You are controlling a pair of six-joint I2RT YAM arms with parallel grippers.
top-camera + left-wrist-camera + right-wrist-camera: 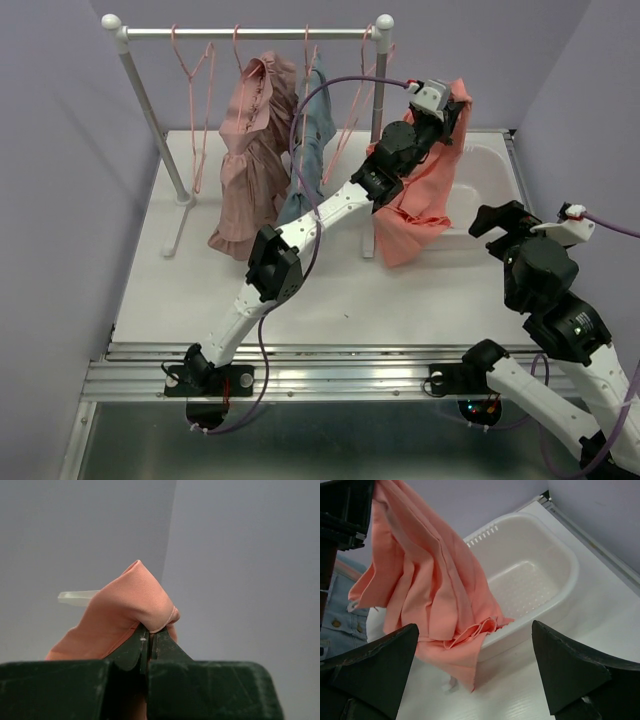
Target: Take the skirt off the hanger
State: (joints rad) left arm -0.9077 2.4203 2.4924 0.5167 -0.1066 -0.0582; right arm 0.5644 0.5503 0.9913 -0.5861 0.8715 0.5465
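Observation:
The skirt point(415, 205) is clear of the bar, so my left gripper will move back over the bare tabletop by the rack post's foot point(372, 278) and release the skirt's fold.
The salmon-coral skirt point(415, 205) hangs from my left gripper point(452, 110), off the rail and to the right of the rack post. Its lower folds drape over the near-left rim of the white basket point(488, 165). In the left wrist view my left gripper point(150, 631) is shut on a bunched fold of the skirt point(125, 607). A bare thin pink hanger point(352, 125) hangs from the rail beside the denim, apart from the skirt. My right gripper point(505, 220) is open and empty, and it points at the skirt point(420, 580) and the basket point(555, 580).
A white rack rail point(250, 32) holds other bare pink hangers point(195, 100), a dusty-pink ruffled garment point(255, 150) and a blue denim garment point(305, 155). The right rack post point(380, 90) stands just left of the skirt. Lilac walls close in the table on three sides.

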